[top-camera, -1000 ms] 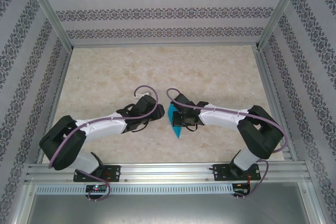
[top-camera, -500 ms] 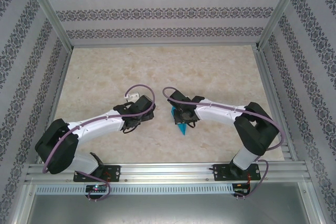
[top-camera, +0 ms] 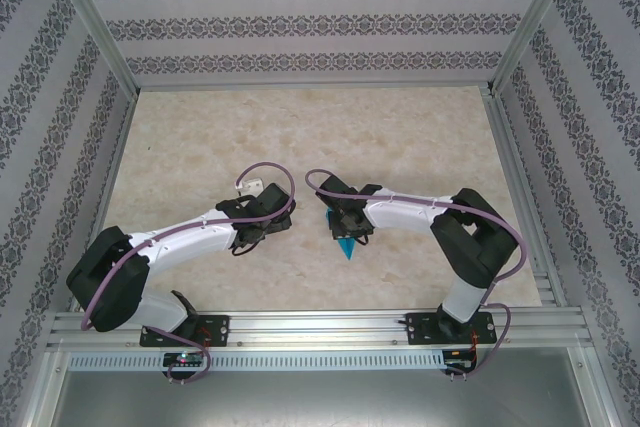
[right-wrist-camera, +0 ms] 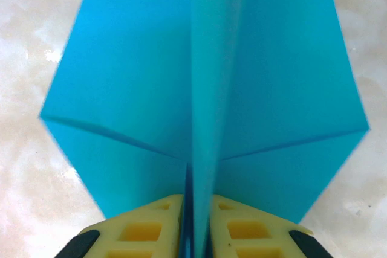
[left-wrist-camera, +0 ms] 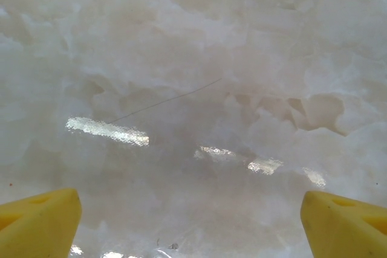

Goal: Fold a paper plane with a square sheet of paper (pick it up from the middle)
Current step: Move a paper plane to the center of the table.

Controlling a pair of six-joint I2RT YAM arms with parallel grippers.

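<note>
The robot's right gripper will next carry the plane [top-camera: 347,248] outward by its fold, over the open marble, and let go of it there.
The paper plane [right-wrist-camera: 151,83] is teal-blue, folded to a pointed shape with two flat wings and a raised centre crease. In the top view the paper plane [top-camera: 347,248] lies mid-table, its tip toward the near edge, partly hidden under my right gripper [top-camera: 346,223]. In the right wrist view my right gripper [right-wrist-camera: 196,203] is shut on the upright centre crease, one yellow finger [right-wrist-camera: 145,228] on each side. My left gripper [top-camera: 258,219] hangs to the left of the plane, apart from it. In the left wrist view my left gripper [left-wrist-camera: 193,228] is open, with bare table between its fingertips [left-wrist-camera: 39,222].
The marble-patterned table [top-camera: 300,137] is bounded by an aluminium frame [top-camera: 300,327] and patterned walls. Purple cables loop over both wrists near the middle.
My left gripper has opened wide and pulled back to the left, away from the paper. My right gripper has shifted slightly left and toward the near edge with the plane.
</note>
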